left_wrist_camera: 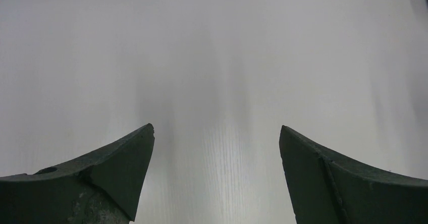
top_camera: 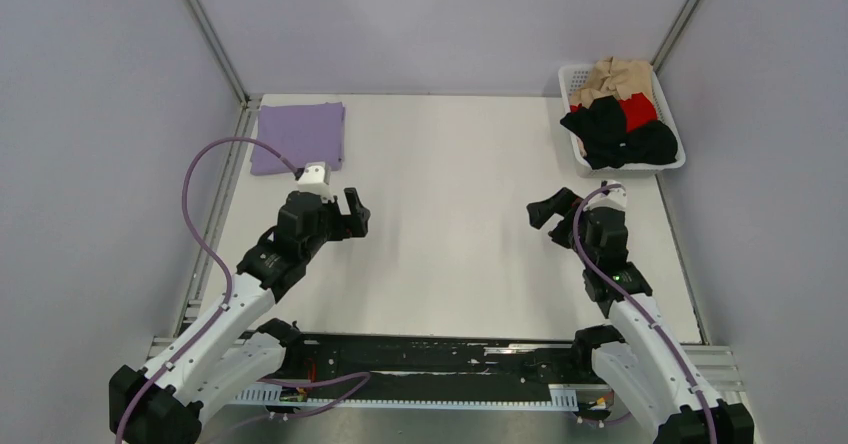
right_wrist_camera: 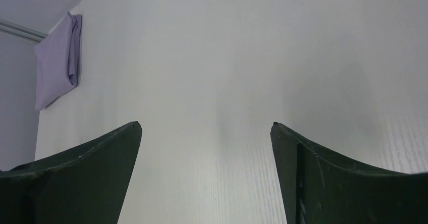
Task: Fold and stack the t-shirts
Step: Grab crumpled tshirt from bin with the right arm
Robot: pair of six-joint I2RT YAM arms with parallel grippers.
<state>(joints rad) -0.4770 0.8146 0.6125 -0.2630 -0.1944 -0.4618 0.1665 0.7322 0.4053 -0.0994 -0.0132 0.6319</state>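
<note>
The black t-shirt's near part lies uncovered on top, so my right gripper will move outward, turn from the table's middle toward the basket (top_camera: 583, 160) and lower onto it.
A folded lavender t-shirt (top_camera: 298, 136) lies flat at the table's far left corner; the right wrist view catches it at the upper left (right_wrist_camera: 56, 75). A white basket (top_camera: 583, 160) at the far right holds crumpled black (top_camera: 615, 134), red (top_camera: 636, 112) and tan (top_camera: 612, 81) t-shirts. My left gripper (top_camera: 357, 214) hovers open over bare table, just in front of the lavender shirt, with nothing between its fingers (left_wrist_camera: 121, 163). Below the basket, my right gripper (top_camera: 547, 211) is also open and empty, pointing toward the table's middle, its fingers (right_wrist_camera: 308, 173) over bare tabletop.
Grey walls and metal frame posts (top_camera: 208, 32) close in the white table (top_camera: 450, 244) on three sides. A black rail (top_camera: 430, 359) with cables runs along the near edge between the arm bases.
</note>
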